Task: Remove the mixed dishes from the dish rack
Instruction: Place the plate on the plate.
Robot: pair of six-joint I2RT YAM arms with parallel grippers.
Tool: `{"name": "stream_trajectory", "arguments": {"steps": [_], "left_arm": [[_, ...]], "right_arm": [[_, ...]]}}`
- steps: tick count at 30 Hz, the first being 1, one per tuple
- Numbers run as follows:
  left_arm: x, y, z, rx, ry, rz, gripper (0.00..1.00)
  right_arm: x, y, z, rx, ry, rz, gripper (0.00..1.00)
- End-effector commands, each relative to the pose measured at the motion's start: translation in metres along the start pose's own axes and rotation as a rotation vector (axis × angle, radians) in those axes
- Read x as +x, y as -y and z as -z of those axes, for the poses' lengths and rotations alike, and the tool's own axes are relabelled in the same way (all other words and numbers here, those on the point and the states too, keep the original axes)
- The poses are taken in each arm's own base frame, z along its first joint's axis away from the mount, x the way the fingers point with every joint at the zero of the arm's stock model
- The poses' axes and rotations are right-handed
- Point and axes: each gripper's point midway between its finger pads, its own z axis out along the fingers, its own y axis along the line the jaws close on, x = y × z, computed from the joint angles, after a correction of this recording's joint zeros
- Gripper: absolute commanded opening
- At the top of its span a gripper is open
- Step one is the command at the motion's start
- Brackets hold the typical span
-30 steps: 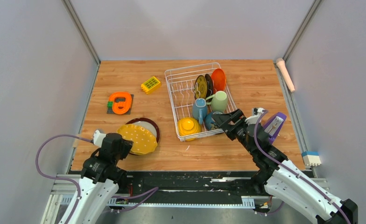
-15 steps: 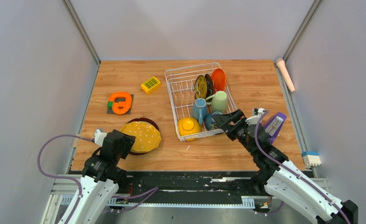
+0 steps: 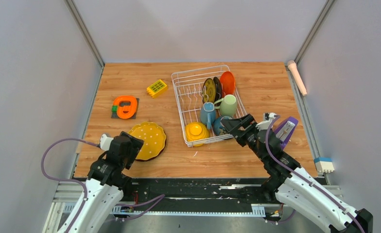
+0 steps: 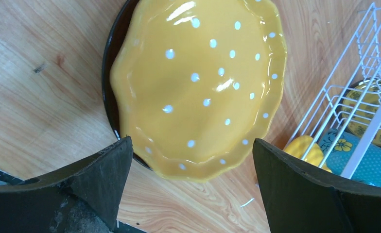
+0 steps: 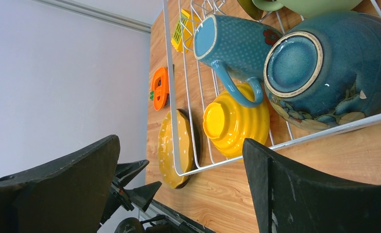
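My right gripper moves up and outward over the mugs next, then down onto the yellow patterned plate's upper rim [image 3: 213, 88], since that plate stands upright in the rack [image 3: 181, 99].
The white wire dish rack [image 3: 181, 99] holds a brown plate [image 3: 208, 90], an orange plate [image 3: 227, 82], a pale green mug [image 3: 229, 105], a blue mug [image 3: 208, 115], a yellow bowl [image 3: 197, 132] and a dark bowl [image 3: 221, 125]. Left of it a yellow dotted plate [image 3: 148, 140] lies flat on a dark plate [image 4: 112, 58] on the table. My left gripper [image 3: 134, 148] stands open at the plate's near edge, its jaws wide either side of the rim [image 4: 191, 145], gripping nothing. My right gripper [image 3: 233, 127] is open and empty just outside the rack's near right corner, facing the dark bowl [image 5: 334, 73].
An orange round gadget [image 3: 125, 107] and a yellow studded brick [image 3: 157, 88] lie at the back left. A pink cylinder [image 3: 297, 76] rests by the right wall. A purple tool [image 3: 285, 128] and a white and blue block [image 3: 324, 165] sit at the right.
My left gripper has opened and let go of the yellow plate, which dropped from tilted to flat on the dark plate. The right arm has not moved.
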Motion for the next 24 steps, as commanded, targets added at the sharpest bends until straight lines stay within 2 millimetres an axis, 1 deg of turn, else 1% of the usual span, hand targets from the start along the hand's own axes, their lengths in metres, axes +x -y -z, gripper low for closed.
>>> {"name": "stream_trajectory", "arguments": {"steps": [1,5,6,8,9,10,12,14,15,16,17,18,19,20,21,22,23,24], "left_arm": [[-0.010,0.022,0.003,0.063,0.034,0.029,1.00],[-0.011,0.020,0.003,0.039,0.033,0.021,1.00],[-0.012,0.016,0.003,0.012,0.035,0.013,1.00],[-0.016,0.013,0.006,-0.018,0.049,-0.001,1.00],[-0.020,0.017,0.009,-0.016,0.057,-0.006,1.00],[-0.021,0.015,0.010,-0.030,0.062,-0.030,1.00],[-0.027,0.018,0.015,-0.037,0.075,-0.060,1.00],[-0.033,0.027,0.020,-0.011,0.084,-0.108,1.00],[-0.034,0.041,0.024,0.047,0.082,-0.165,1.00],[-0.034,0.049,0.026,0.085,0.072,-0.200,1.00],[-0.032,0.068,0.033,0.173,0.052,-0.280,1.00],[-0.029,0.077,0.036,0.210,0.032,-0.322,1.00],[-0.025,0.093,0.046,0.292,0.001,-0.399,1.00],[-0.021,0.100,0.048,0.321,-0.020,-0.438,1.00],[-0.015,0.112,0.055,0.390,-0.057,-0.512,1.00],[-0.014,0.120,0.060,0.422,-0.063,-0.540,1.00],[-0.006,0.125,0.063,0.464,-0.107,-0.588,1.00],[0.001,0.131,0.065,0.503,-0.141,-0.628,1.00]], "right_arm": [[-0.012,-0.019,0.003,-0.043,0.036,0.011,1.00],[-0.010,-0.020,0.003,-0.038,0.023,0.032,1.00],[-0.011,-0.021,0.003,-0.040,0.024,0.052,1.00],[-0.013,-0.024,0.002,-0.037,0.018,0.114,1.00],[-0.013,-0.025,0.002,-0.033,0.013,0.147,1.00],[-0.016,-0.030,0.002,-0.036,0.013,0.180,1.00],[-0.019,-0.037,-0.001,-0.030,0.009,0.261,1.00],[-0.024,-0.041,-0.010,-0.003,0.004,0.350,1.00],[-0.026,-0.042,-0.015,0.016,0.001,0.393,1.00],[-0.029,-0.046,-0.020,0.029,0.005,0.436,1.00],[-0.033,-0.047,-0.026,0.045,0.007,0.482,1.00],[-0.036,-0.051,-0.033,0.056,0.009,0.531,1.00],[-0.039,-0.053,-0.041,0.072,0.009,0.588,1.00],[-0.042,-0.055,-0.049,0.093,0.010,0.631,1.00],[-0.044,-0.056,-0.057,0.117,0.003,0.670,1.00],[-0.046,-0.056,-0.066,0.139,-0.001,0.710,1.00],[-0.049,-0.058,-0.074,0.157,0.002,0.735,1.00],[-0.053,-0.061,-0.095,0.194,0.005,0.803,1.00]]}}
